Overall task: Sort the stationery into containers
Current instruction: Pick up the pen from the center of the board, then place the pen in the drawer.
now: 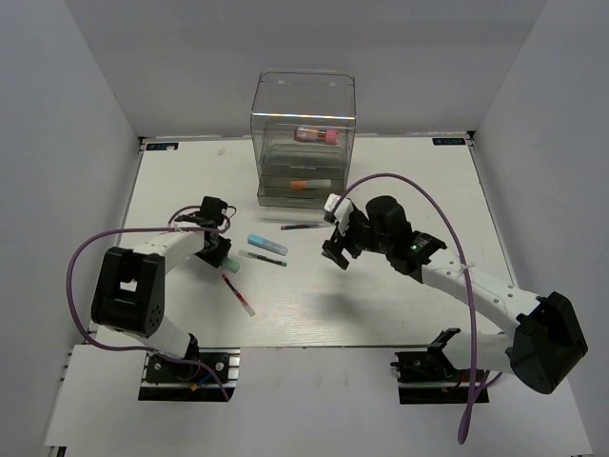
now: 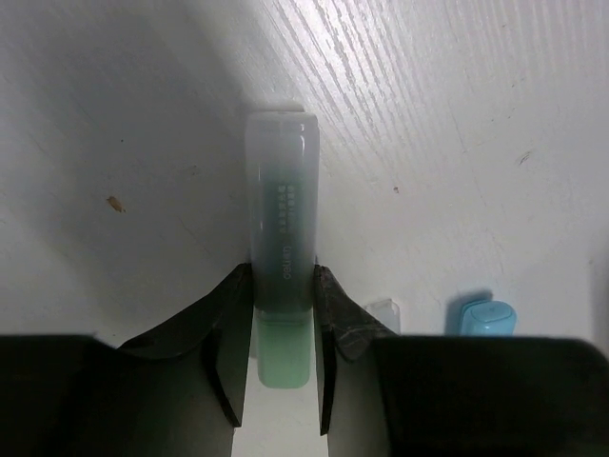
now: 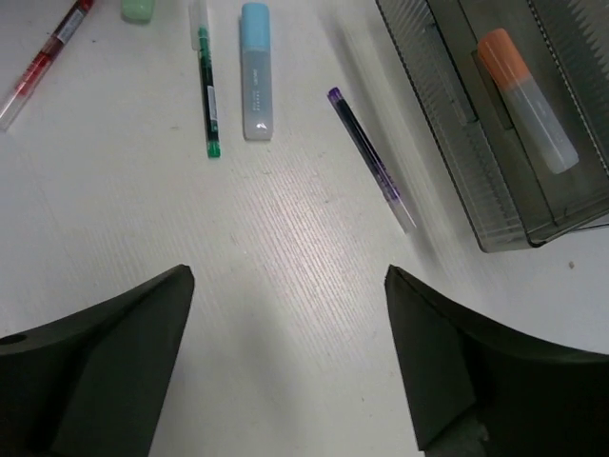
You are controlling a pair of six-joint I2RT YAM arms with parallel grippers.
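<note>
The left gripper next lifts and carries the pale green marker outward for release over the pulled-out grey drawer [image 1: 289, 192], since that holds an orange-grey marker.
In the left wrist view, my left gripper [image 2: 282, 286] is shut on the pale green marker [image 2: 282, 219], which lies on the table with a finger pressed against each side. From above, that gripper [image 1: 221, 249] is left of the light blue marker [image 1: 267, 245], a thin green pen [image 1: 264, 257] and the red-white pen [image 1: 238, 294]. My right gripper [image 3: 290, 276] hangs open and empty above the table. Ahead of it lie a dark purple pen [image 3: 371, 160] and the light blue marker [image 3: 255, 71]. The clear container [image 1: 303, 105] holds a pink tube [image 1: 317, 134] and an orange-grey marker [image 3: 526, 100].
The container's lowest grey drawer [image 3: 447, 133] is pulled out toward the arms. White walls close in the table on three sides. The right arm's purple cable [image 1: 409, 186] arcs above the table's right half.
</note>
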